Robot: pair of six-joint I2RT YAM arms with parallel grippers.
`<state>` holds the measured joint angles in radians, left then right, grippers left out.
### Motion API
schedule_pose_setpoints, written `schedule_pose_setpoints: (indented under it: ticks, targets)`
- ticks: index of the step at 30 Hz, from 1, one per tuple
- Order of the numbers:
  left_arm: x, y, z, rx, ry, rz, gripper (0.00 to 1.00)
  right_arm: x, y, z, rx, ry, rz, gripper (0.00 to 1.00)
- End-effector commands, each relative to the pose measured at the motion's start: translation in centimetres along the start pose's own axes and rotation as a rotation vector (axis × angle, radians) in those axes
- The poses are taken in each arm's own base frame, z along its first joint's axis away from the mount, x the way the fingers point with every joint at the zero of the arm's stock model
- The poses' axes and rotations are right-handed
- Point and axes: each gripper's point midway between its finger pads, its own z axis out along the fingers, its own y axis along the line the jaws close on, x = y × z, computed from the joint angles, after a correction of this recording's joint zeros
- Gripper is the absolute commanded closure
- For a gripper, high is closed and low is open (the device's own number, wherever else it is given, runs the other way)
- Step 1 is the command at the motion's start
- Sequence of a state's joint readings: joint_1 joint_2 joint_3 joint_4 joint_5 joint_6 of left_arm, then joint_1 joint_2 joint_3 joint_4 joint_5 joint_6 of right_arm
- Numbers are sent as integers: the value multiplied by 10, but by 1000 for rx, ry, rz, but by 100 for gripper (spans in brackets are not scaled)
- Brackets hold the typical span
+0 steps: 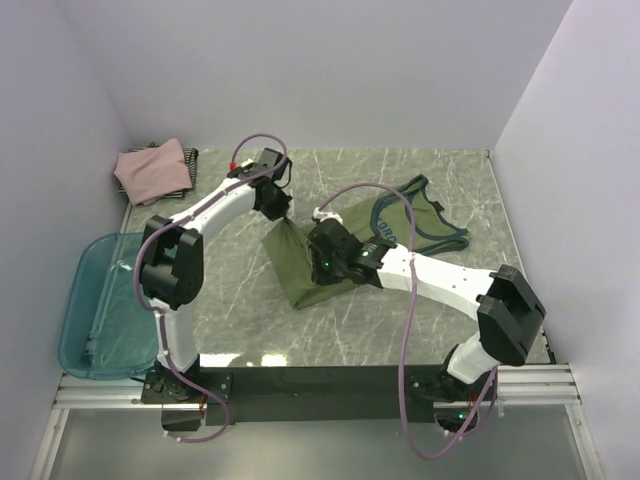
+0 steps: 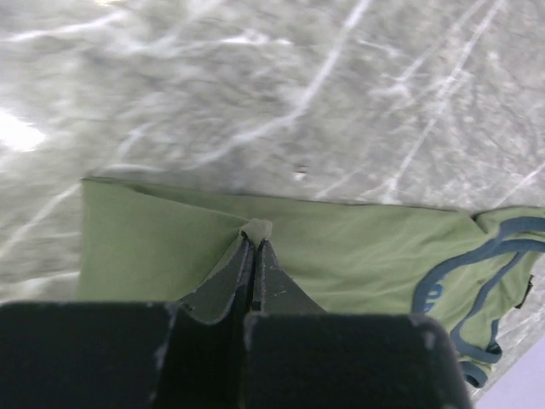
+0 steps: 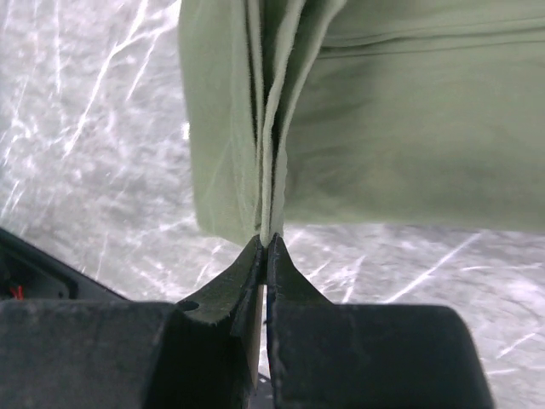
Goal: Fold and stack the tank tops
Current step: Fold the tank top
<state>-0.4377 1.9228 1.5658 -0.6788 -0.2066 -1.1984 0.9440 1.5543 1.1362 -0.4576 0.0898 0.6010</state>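
The right gripper should carry the folded layers toward the tank top's navy neckline point(image 1: 377, 215), which lies to the gripper's right in the top view, past uncovered olive cloth, then lower and release them.
The olive-green tank top point(image 1: 300, 265) with navy trim lies in the middle of the table, its chest end with the graphic point(image 1: 420, 225) to the right. My left gripper point(image 1: 281, 213) is shut on a pinch of its far edge point(image 2: 256, 228). My right gripper point(image 1: 322, 262) is shut on its near edge, where folded layers point(image 3: 271, 223) hang between the jaws. The dusty-pink tank top point(image 1: 150, 170) lies folded at the far left on the dark striped one point(image 1: 190, 158).
A teal plastic bin point(image 1: 95, 305) sits at the table's left front. White walls close in the left, back and right sides. The marble table point(image 1: 250, 320) lies bare in front of the shirt.
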Motion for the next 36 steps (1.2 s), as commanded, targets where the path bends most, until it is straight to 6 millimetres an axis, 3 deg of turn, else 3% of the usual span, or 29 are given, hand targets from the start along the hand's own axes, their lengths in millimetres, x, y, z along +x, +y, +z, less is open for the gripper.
schedule_pose_setpoints:
  ticks: [1, 13, 22, 36]
  targets:
    - [-1, -29, -6, 46, -4, -15, 99, -17, -10, -10, 3, -72, 24, 100]
    - [8, -88, 2, 131, 11, 13, 99, -23, -56, -15, 99, -107, 74, 100]
    - [31, -117, 16, 179, 50, 46, 99, -22, -98, -19, 177, -124, 122, 100]
    - [52, -141, 36, 252, 85, 57, 99, -8, -136, -8, 229, -102, 182, 100]
